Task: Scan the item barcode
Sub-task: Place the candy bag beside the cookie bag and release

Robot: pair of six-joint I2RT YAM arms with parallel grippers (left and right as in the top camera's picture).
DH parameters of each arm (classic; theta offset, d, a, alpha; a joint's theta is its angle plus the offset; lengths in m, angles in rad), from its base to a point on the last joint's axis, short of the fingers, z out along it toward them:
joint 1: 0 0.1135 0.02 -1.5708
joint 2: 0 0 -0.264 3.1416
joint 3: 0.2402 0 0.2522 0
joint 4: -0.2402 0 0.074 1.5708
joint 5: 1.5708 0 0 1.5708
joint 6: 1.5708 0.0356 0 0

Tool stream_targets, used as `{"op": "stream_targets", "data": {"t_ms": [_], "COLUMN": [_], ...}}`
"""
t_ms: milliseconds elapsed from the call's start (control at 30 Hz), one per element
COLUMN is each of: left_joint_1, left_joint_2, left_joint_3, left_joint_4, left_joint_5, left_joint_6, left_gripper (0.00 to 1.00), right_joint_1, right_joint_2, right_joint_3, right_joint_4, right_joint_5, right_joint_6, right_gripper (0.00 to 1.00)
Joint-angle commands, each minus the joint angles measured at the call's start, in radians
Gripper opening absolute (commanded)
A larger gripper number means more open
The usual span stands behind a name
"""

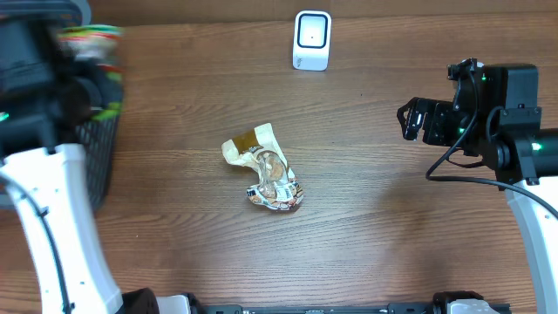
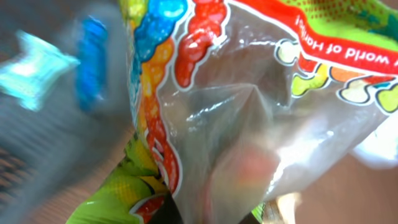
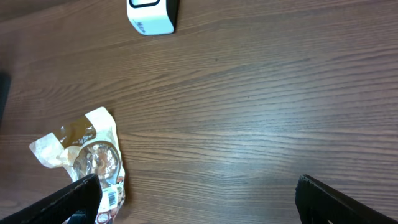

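My left gripper holds the candy bag and will next swing it away from the basket, back and down onto the table [image 1: 185,146] beside the crumpled packet, where there is room on the empty wood.
My left gripper [image 2: 208,214] is shut on a colourful candy bag [image 2: 249,112] with a clear window and red, green and blue print, which fills the left wrist view. Overhead, the bag [image 1: 87,39] shows blurred at the far left above a black mesh basket [image 1: 98,161], with the left gripper [image 1: 91,65] beside it. No barcode shows on the bag. The white scanner [image 1: 311,39] stands at the back centre of the table, also in the right wrist view [image 3: 151,15]. My right gripper [image 1: 408,120] hovers open at the right, with nothing between its fingers [image 3: 68,199].
A crumpled clear and tan packet [image 1: 266,174] lies mid-table, its barcode label seen near the right gripper's left finger [image 3: 112,196]. Blurred blue packets [image 2: 37,74] lie in the basket below the held bag.
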Motion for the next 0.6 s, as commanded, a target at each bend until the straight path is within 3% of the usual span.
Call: {"op": "stream_targets", "data": {"t_ms": [0, 233, 467, 567], "left_joint_1": [-0.173, -0.375, -0.405, -0.403], "left_joint_2": [0.067, 0.280, 0.431, 0.421], "left_joint_3": [-0.032, -0.275, -0.327, -0.312], "left_joint_4": [-0.064, -0.005, -0.023, -0.029], "left_joint_5": [0.015, 0.050, 0.101, 0.100], "left_joint_6": [-0.045, -0.099, -0.100, -0.098], "left_gripper": [0.04, 0.04, 0.06, 0.51], "right_joint_1": [0.003, 0.003, 0.003, 0.003], "right_joint_2": [0.011, 0.040, 0.040, 0.040], "right_joint_3": [0.017, 0.017, 0.017, 0.017], "right_joint_4": [0.004, 0.004, -0.004, -0.005], "right_joint_5": [-0.002, -0.012, -0.012, -0.013], "right_joint_6": [-0.001, -0.001, -0.001, -0.001], "right_gripper": [1.00, 1.00, 1.00, 1.00]}}
